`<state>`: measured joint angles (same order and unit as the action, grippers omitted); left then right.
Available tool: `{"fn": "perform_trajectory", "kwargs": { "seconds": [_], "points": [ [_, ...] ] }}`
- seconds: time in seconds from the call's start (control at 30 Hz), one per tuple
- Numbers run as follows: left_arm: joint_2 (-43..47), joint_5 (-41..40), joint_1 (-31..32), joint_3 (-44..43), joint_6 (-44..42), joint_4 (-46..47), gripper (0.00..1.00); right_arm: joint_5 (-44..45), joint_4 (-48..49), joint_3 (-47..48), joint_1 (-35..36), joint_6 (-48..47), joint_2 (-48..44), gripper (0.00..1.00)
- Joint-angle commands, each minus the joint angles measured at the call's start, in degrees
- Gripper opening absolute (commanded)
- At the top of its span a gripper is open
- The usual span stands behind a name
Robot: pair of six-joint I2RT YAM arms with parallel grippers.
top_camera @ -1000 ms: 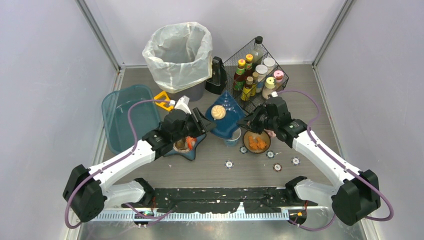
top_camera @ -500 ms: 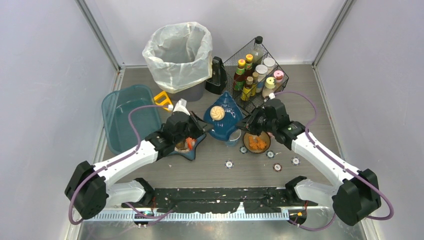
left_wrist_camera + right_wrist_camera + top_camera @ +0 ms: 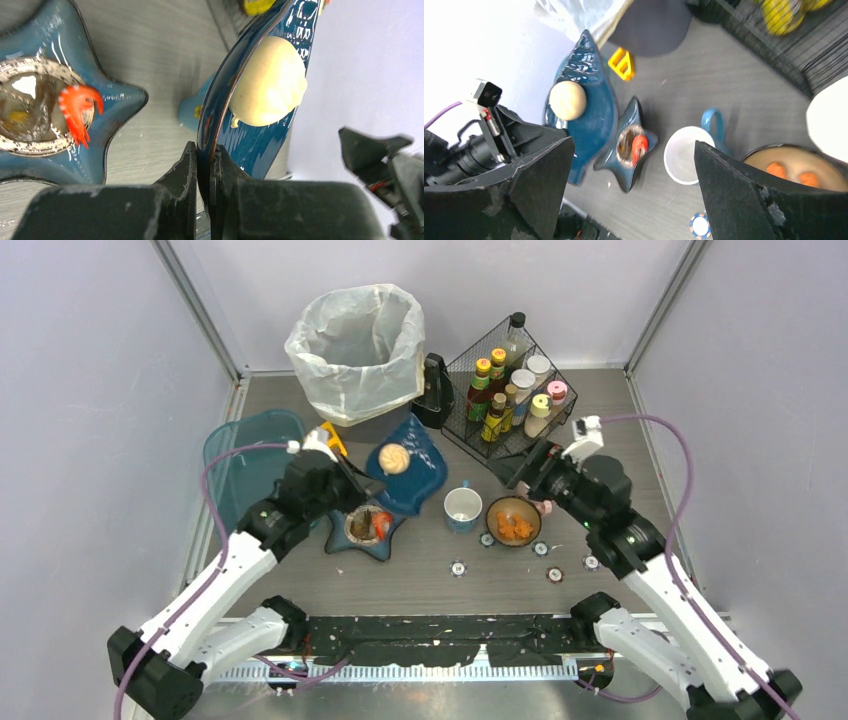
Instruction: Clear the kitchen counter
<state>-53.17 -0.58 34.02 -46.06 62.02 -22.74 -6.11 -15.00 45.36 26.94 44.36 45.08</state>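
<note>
The plate (image 3: pixel 418 472) still carries the bun, so next my left gripper will move outward, tip it over the lined bin, then lower and free it in the teal tub (image 3: pixel 256 470).
A glossy blue leaf-shaped plate (image 3: pixel 418 472) carrying a cream bun (image 3: pixel 395 458) hangs tilted above the kitchen counter (image 3: pixel 400 585). My left gripper (image 3: pixel 356 483) is shut on its near rim; in the left wrist view both fingers (image 3: pixel 190 165) pinch the plate (image 3: pixel 260 145) edge, with the bun (image 3: pixel 270 90) beyond. My right gripper (image 3: pixel 522 468) is open with nothing in it, above a bowl of orange food (image 3: pixel 514 524). In the right wrist view the right gripper (image 3: pixel 634 146) spans wide over the counter, well clear of the plate (image 3: pixel 591 107).
A blue star dish (image 3: pixel 365 532) with a shrimp lies under the plate's near side. A white-lined mug (image 3: pixel 463 508) and several poker chips (image 3: pixel 458 567) sit on the counter. Lined bin (image 3: pixel 357 345), wire rack of bottles (image 3: pixel 510 390) and teal tub (image 3: pixel 235 475) stand behind.
My left gripper shut on the plate's rim and carried it left and back, uncovering the mug. My right gripper let go of the plate's right edge, opened wide and drew back right.
</note>
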Motion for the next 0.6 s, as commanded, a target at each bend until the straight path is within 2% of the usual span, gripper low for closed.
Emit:
{"fn": "perform_trajectory", "kwargs": {
  "seconds": [0.0,0.13,0.27,0.57],
  "points": [
    [2.71,10.79,-8.48,-10.67,0.05,1.39,0.0,10.77,1.03,-1.87,-0.13,-7.85,-7.93,0.96],
    [0.48,15.16,-13.32,-19.36,-2.44,-5.37,0.0,16.9,-0.19,-4.6,-0.13,-9.77,-14.37,0.99],
    [-3.47,17.31,-18.39,-29.62,-5.24,-11.07,0.0,21.74,-2.27,-5.28,-0.15,-12.83,-19.04,0.95],
    [-16.85,17.85,-28.09,-47.01,-5.13,-9.65,0.0,29.6,-7.75,-3.24,-0.14,-18.23,-24.93,0.95]
  ]
}}
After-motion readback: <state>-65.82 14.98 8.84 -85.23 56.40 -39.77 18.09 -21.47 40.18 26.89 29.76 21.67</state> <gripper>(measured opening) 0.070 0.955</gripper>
